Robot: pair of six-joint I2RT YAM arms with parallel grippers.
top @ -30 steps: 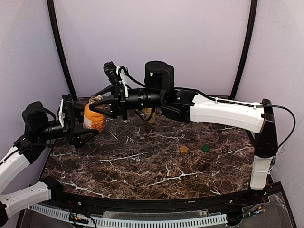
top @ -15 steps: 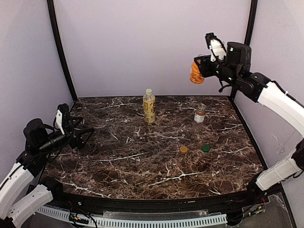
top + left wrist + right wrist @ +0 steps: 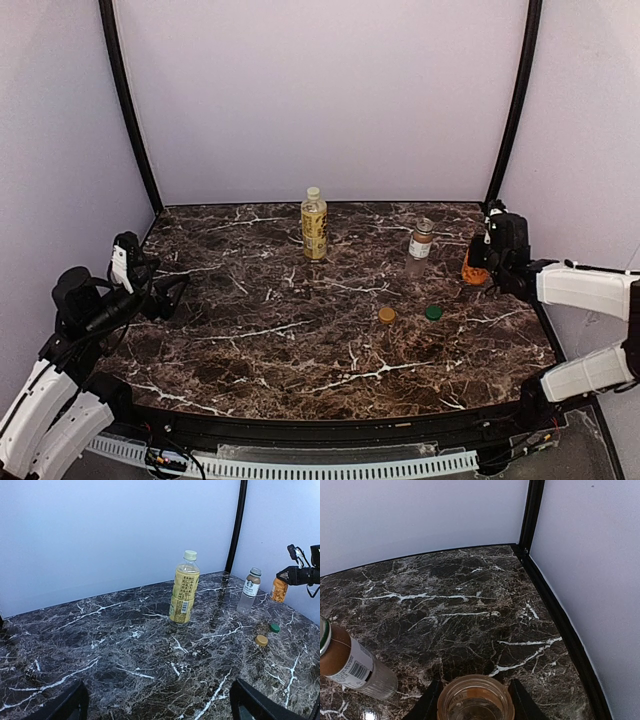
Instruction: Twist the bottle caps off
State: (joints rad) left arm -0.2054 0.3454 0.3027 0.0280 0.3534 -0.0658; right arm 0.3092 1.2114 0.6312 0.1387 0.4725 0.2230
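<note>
Next, my right gripper sets the orange bottle (image 3: 473,268) down on empty marble, away from the side and toward the short white-labelled bottle (image 3: 421,239).
The taller yellow-labelled bottle (image 3: 314,222) stands capped at the back middle; it also shows in the left wrist view (image 3: 183,590). The short white-labelled brownish bottle (image 3: 421,239) (image 3: 249,589) (image 3: 350,665) stands to its right. My right gripper (image 3: 482,262) (image 3: 475,702) is shut on the bumpy orange bottle (image 3: 473,268) (image 3: 475,700), whose mouth is open, low at the table's right edge. My left gripper (image 3: 160,290) (image 3: 160,710) is open and empty at the far left.
A brown-orange cap (image 3: 386,315) (image 3: 261,640) and a green cap (image 3: 433,312) (image 3: 274,628) lie loose on the dark marble table (image 3: 300,350), right of middle. A black frame post (image 3: 532,510) and the side wall stand close behind the right gripper.
The right arm carried the orange bottle from the left, up high at the back right, then down to the table's right edge. The left gripper stayed open and drew back left.
</note>
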